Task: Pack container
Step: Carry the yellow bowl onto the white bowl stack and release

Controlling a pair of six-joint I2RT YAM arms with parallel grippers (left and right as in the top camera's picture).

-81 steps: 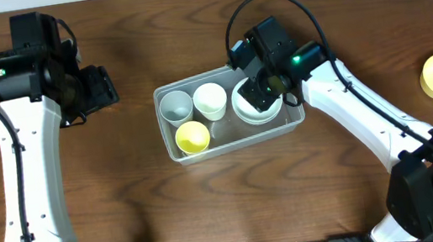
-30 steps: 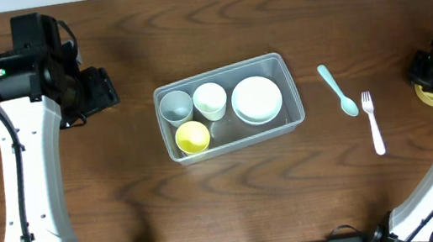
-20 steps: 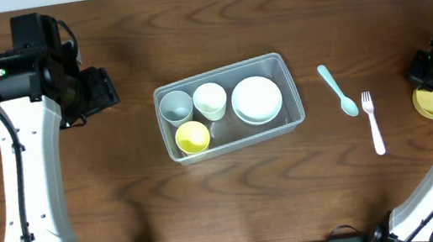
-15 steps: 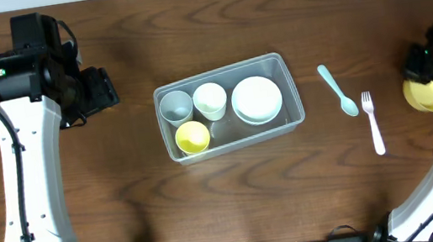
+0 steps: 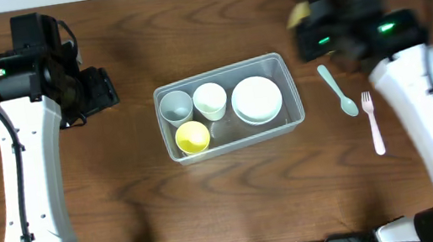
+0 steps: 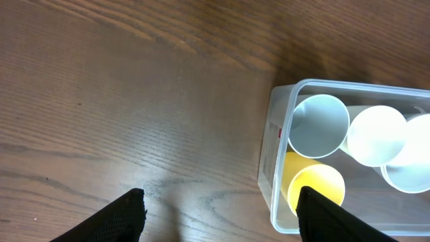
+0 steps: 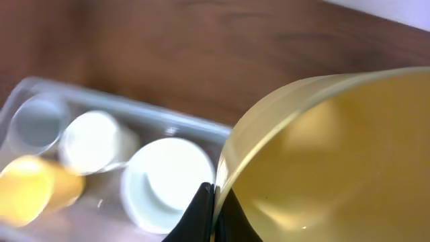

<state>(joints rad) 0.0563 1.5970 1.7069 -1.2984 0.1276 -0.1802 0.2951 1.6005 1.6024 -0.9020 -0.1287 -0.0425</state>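
The right gripper swings back and to the left in the overhead view next. It then lowers to release the yellow bowl inside the white bowl, because it stands empty.
The clear container sits mid-table holding a grey cup, a white cup, a yellow cup and a white bowl. My right gripper is shut on the rim of a yellow bowl, carried in the air above the table just behind the container's right end; overhead it is motion-blurred, with a bit of the yellow bowl showing. My left gripper hangs open with nothing between its fingers, left of the container.
A pale green spoon and a white fork lie on the wood right of the container. The left arm stands along the table's left side.
The right gripper shut on the yellow bowl at the far right, lifted it and swung fast leftward to behind the container's right end. The left arm has not moved.
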